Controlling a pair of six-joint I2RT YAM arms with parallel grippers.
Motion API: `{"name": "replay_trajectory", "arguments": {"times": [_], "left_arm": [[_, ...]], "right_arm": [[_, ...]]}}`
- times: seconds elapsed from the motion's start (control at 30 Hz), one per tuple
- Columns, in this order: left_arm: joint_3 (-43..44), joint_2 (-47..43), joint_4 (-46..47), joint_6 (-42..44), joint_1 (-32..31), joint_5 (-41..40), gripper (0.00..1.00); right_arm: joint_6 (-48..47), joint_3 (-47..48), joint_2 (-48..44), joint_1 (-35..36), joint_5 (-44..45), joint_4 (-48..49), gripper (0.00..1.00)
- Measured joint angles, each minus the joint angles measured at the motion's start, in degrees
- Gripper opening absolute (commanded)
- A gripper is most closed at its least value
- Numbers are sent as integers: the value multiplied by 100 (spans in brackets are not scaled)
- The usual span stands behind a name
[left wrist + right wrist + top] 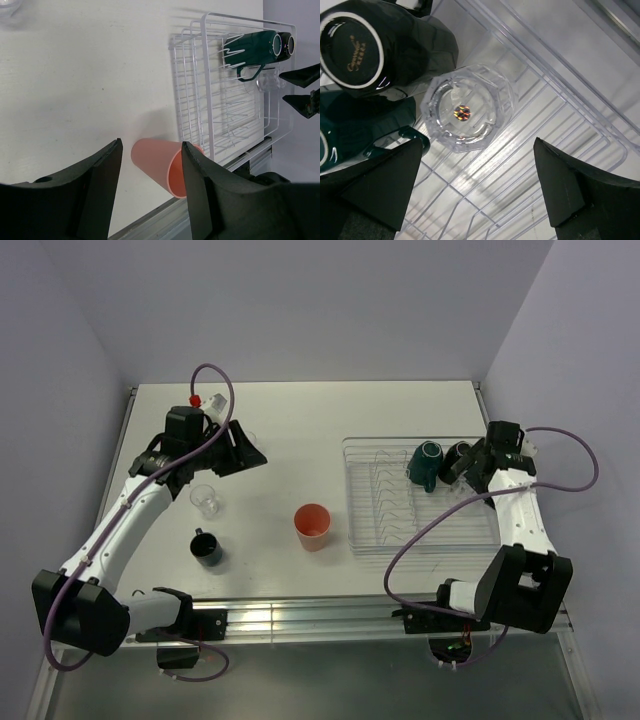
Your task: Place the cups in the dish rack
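Observation:
My left gripper moves down and back toward the salmon-orange cup next, onto its rim on the side away (296,521) (171,186) from the rack, since the cup's opening faces up.
The clear dish rack (470,532) lies at the right. In it are a dark green mug (425,465), a black mug (457,459) and an upturned glass tumbler (470,107). My right gripper (472,468) hangs open and empty just above that tumbler (267,80). The salmon-orange cup (313,527) stands upright left of the rack. A glass tumbler (207,500) and a black mug (207,548) stand further left. My left gripper (255,448) is open and empty, raised at the back left, apart from the salmon cup (160,165).
The edge of another glass (7,7) shows at the top left corner of the left wrist view. The rack's wire prongs (200,90) stand in rows left of the mugs. The table's front rail (300,615) runs along the near edge.

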Motion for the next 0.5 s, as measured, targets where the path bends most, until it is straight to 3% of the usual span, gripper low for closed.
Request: {"name": "replay_trajectory", "arguments": {"times": [0.5], "left_arm": [[0,46,-186,22,0,-256,57]], "right_arm": [[-2,0,-1058,74,-378,-120,100]]}}
